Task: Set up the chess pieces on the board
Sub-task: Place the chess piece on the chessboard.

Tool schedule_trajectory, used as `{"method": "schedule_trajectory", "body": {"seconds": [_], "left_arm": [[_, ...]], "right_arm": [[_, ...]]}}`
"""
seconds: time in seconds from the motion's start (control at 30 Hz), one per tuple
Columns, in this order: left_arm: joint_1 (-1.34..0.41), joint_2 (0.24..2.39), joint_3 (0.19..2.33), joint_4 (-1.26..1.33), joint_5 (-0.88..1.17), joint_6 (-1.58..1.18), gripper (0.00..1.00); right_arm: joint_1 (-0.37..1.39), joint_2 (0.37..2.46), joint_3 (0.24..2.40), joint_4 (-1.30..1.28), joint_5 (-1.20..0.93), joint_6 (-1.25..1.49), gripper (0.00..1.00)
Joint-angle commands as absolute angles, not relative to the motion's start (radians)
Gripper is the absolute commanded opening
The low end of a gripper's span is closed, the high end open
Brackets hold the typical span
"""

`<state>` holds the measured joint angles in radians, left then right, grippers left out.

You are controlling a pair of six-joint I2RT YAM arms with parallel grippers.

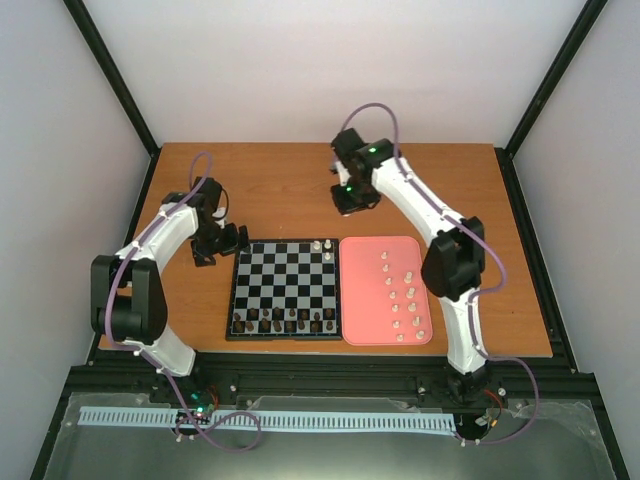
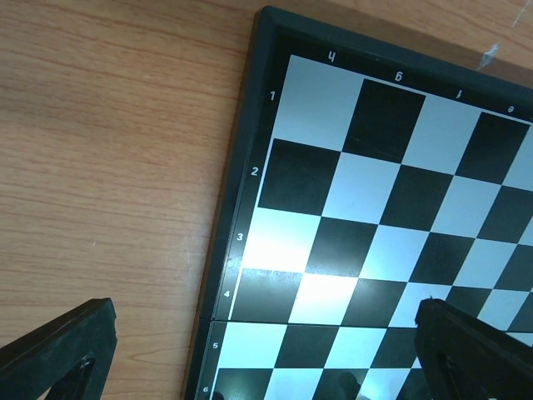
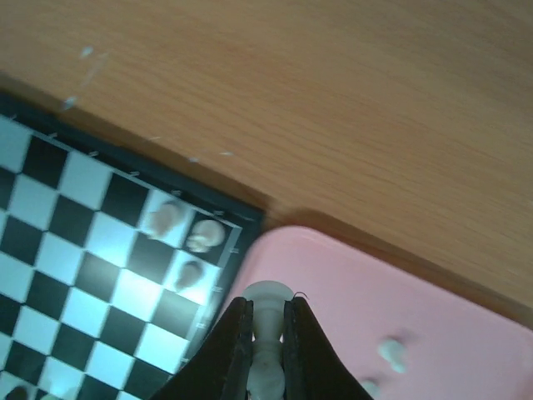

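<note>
The robot is going to move its right gripper next, to the left in the top view and down onto the far dark square [image 1: 304, 246] [image 3: 125, 198] beside the white pieces, because that square is empty.
The board [image 1: 232, 300] lies near the front edge of the table, left of the middle, with two rows of dark pieces [image 1: 285, 322] along its near edge. Three white chess pieces [image 1: 326, 248] stand at its far right corner; the right wrist view shows them too [image 3: 206, 235]. Several more white pieces [image 1: 405, 300] lie on the pink tray [image 1: 360, 290]. My right gripper [image 3: 266, 304] is shut on a white piece [image 3: 268, 342], hanging above the tray's far left corner [image 3: 416, 292]. My left gripper [image 2: 266, 350] is open over the board's far left part [image 2: 241, 167], with nothing between its fingers.
The pink tray sits flush against the board's right side. Bare wooden table [image 1: 270, 190] stretches behind the board and the tray. Black frame posts and pale walls close in the table on the left, right and back.
</note>
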<state>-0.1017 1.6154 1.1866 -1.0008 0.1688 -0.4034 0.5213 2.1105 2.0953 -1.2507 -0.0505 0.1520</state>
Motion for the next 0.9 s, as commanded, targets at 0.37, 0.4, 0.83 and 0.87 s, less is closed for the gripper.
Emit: {"method": "schedule_trajectory", "body": {"seconds": [0.37, 0.4, 0.83, 0.87], "left_arm": [[-0.095, 1.522, 1.124, -0.987, 0.155, -0.399, 1.00], [-0.095, 1.521, 1.122, -0.986, 0.155, -0.400, 1.00], [-0.096, 1.519, 1.135, -0.985, 0.148, -0.411, 1.00], [-0.096, 1.519, 1.138, -0.988, 0.148, -0.412, 1.00]], "right_arm": [[0.736, 2.298, 2.301, -1.257, -0.183, 0.111, 0.03], [0.739, 2.309, 2.306, -1.269, -0.187, 0.106, 0.03], [0.747, 2.440, 2.373, -1.246, -0.166, 0.075, 0.04], [0.748, 2.445, 2.373, -1.238, -0.162, 0.075, 0.04]]}}
